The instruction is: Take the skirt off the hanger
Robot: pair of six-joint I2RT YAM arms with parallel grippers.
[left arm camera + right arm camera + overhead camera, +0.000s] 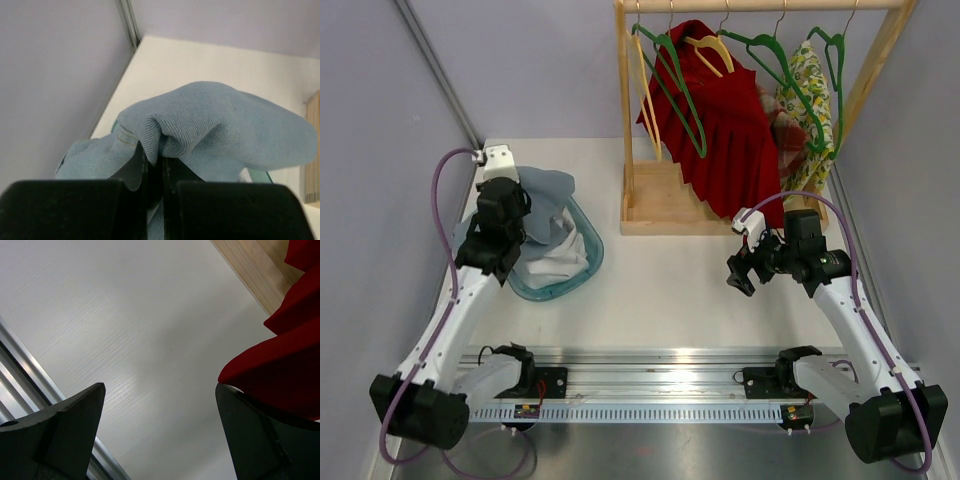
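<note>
The denim fold still hangs above the teal basket, so next the robot's left gripper needs to come down toward the basket, shifting toward the rack's side, and release the fold there.
A red pleated skirt hangs on a yellow hanger on the wooden rack, its hem reaching down to the rack's base. My right gripper is open just in front of and below that hem. In the right wrist view the red skirt lies against the right finger, and nothing is between the fingers of the right gripper. My left gripper is shut on a fold of a blue denim garment, held at the left gripper above the basket.
A teal basket with pale cloth in it sits at the left under the denim. The wooden rack stands at the back with green hangers and a floral garment. Walls close in on both sides.
</note>
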